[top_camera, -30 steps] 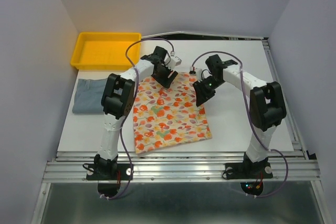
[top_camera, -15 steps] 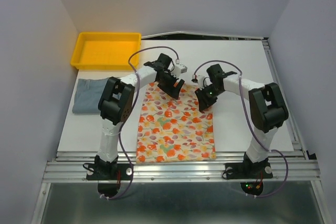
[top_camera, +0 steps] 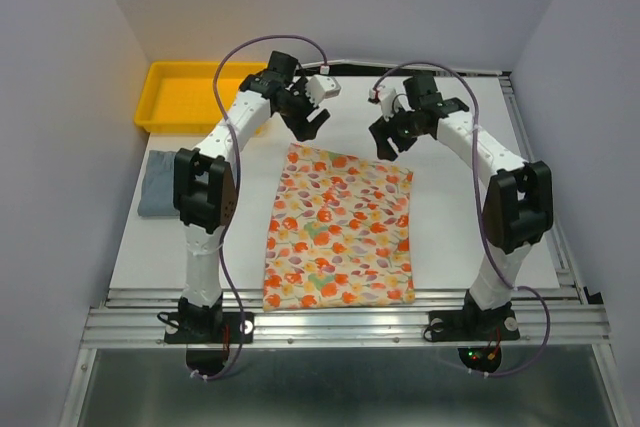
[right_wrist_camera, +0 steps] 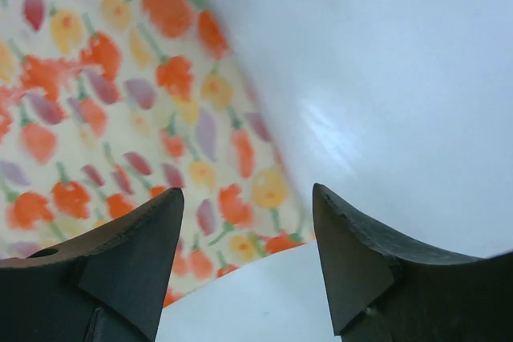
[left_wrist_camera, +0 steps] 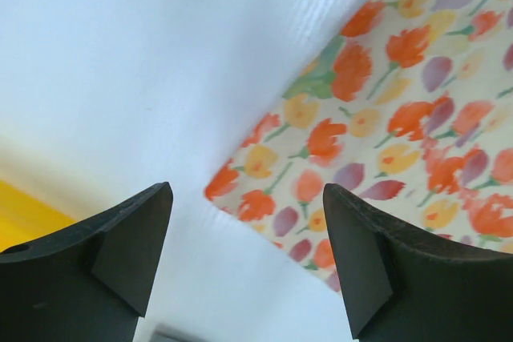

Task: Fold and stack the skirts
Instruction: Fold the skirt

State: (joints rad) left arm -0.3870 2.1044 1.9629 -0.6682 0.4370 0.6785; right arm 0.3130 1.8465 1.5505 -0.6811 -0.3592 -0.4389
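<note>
I will next move my right gripper to the right in the top view and lower it onto the floral skirt's far corner point(top_camera: 407, 175) point(right_wrist_camera: 300, 234), because that corner lies flat below it.
The cream skirt with orange, red and yellow flowers point(top_camera: 340, 227) lies spread flat in the middle of the table. Its far corners show in the left wrist view point(left_wrist_camera: 385, 118) and the right wrist view point(right_wrist_camera: 120, 102). My left gripper point(top_camera: 305, 125) point(left_wrist_camera: 247, 190) hovers open just beyond the far left corner with nothing between its fingers. Over the far right corner my right gripper point(top_camera: 388, 139) point(right_wrist_camera: 248, 191) is open and empty too. The blue-grey skirt point(top_camera: 162, 183) rests folded at the table's left edge.
A yellow plastic tray point(top_camera: 160, 119) stands at the back left, just behind the blue-grey skirt. White table surface point(top_camera: 470, 217) lies to the right of the floral skirt. Grey walls close in both sides.
Both grippers opened, let go of the floral skirt's far edge and lifted away toward the back. The skirt has spread out and now lies flat.
</note>
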